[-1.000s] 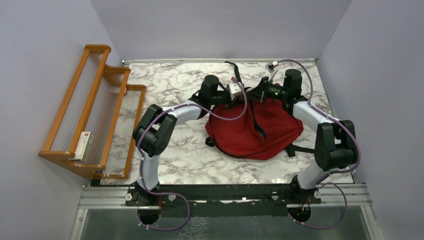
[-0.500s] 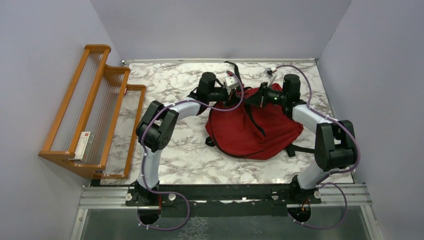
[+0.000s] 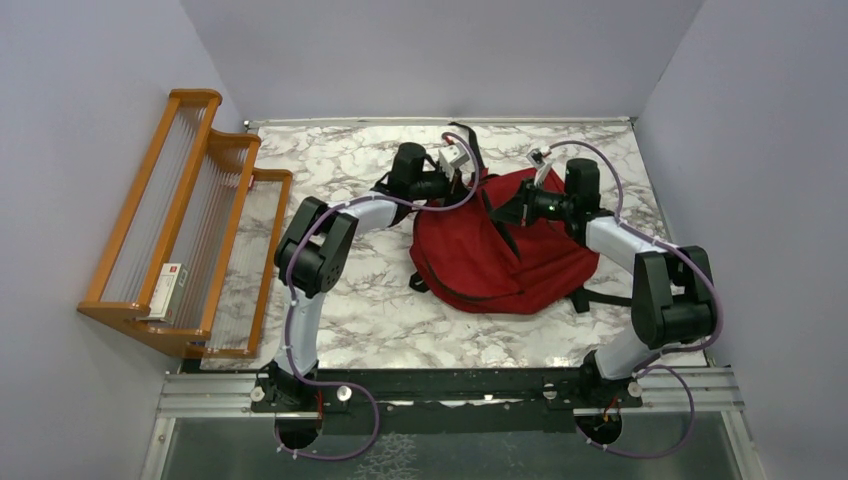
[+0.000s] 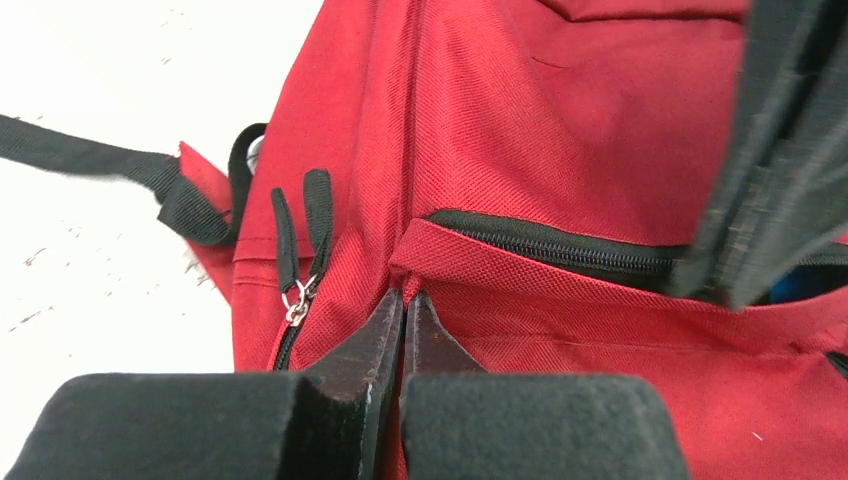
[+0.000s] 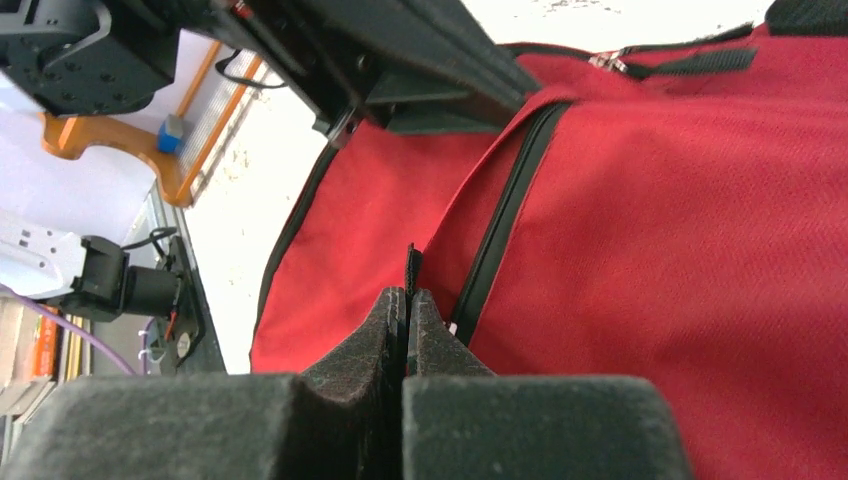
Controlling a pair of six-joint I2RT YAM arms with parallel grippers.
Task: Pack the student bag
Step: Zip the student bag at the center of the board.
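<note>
The right gripper draws the tab back along the zipper line to its near end next, then opens, since the zipper still gapes past the tab.
The student bag (image 3: pixel 520 255) is a red backpack with black straps, lying at the middle right of the marble table. My left gripper (image 3: pixel 466 186) is at the bag's far left top edge. In the left wrist view it (image 4: pixel 405 297) is shut on a fold of the bag's red fabric (image 4: pixel 500 150), just below a black zipper (image 4: pixel 560 245) and beside two zipper pulls (image 4: pixel 298 300). My right gripper (image 3: pixel 508 208) is at the bag's top middle. In the right wrist view it (image 5: pixel 408 292) is shut on a thin black zipper tab (image 5: pixel 411 262) beside a black zipper line (image 5: pixel 505 215).
An orange wooden rack (image 3: pixel 215 150) stands along the left wall with a small white and red box (image 3: pixel 172 288) on its low shelf. Black straps (image 3: pixel 600 298) trail from the bag's right side. Walls close in the table at the left, back and right.
My right gripper has moved toward the near side and my left gripper slightly to the left while holding the bag. The bag's top has risen and the bag stands fuller than a second ago.
</note>
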